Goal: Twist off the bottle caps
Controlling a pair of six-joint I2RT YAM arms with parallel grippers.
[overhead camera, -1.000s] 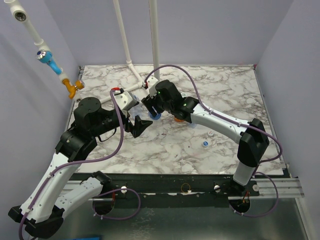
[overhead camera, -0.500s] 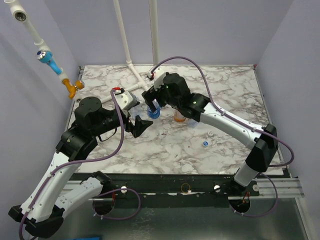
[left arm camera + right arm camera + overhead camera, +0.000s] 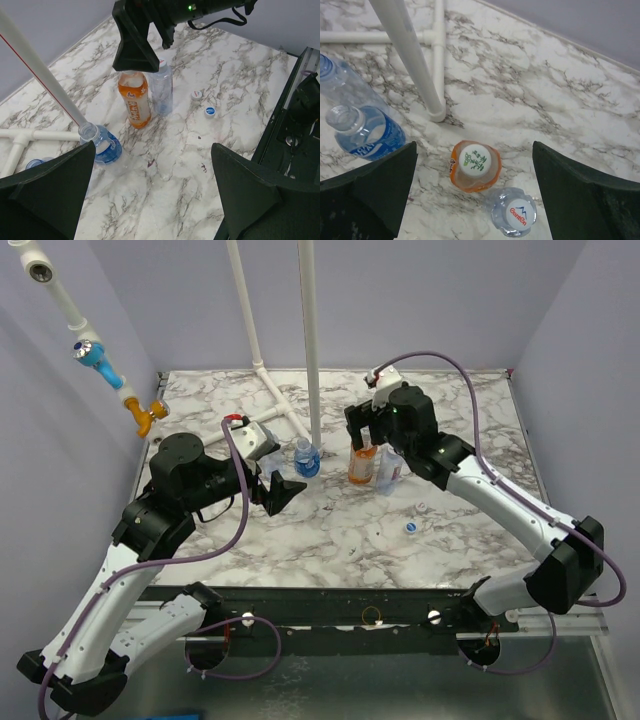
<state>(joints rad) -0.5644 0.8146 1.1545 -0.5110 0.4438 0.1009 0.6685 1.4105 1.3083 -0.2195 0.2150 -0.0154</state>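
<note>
I will move my right gripper down around the orange bottle's white cap (image 3: 366,438) (image 3: 475,160) and close it, because the cap is still in place and sits below the gripper between its spread fingers.
An orange bottle (image 3: 360,466) with a white cap (image 3: 475,160) stands mid-table. Right beside it is a clear bottle (image 3: 390,470), its white cap (image 3: 518,214) on. My right gripper (image 3: 362,438) hangs open just above the orange bottle, with its fingers (image 3: 380,180) wide on either side of the cap and not touching it. A blue-labelled bottle (image 3: 306,458) stands apart to the left with its neck (image 3: 340,117) open. Two loose caps (image 3: 423,507) (image 3: 410,527) lie on the marble. My left gripper (image 3: 280,490) is open and empty, near another clear bottle (image 3: 340,80).
White pipes (image 3: 310,340) rise from a T-joint frame (image 3: 270,415) on the marble table (image 3: 330,540), close behind the bottles. A pipe with blue and orange valves (image 3: 100,365) hangs at the far left. Walls close in the table on three sides.
My right gripper has opened, left the blue-labelled bottle, and swung right to hover over the orange bottle. The left arm has not moved.
</note>
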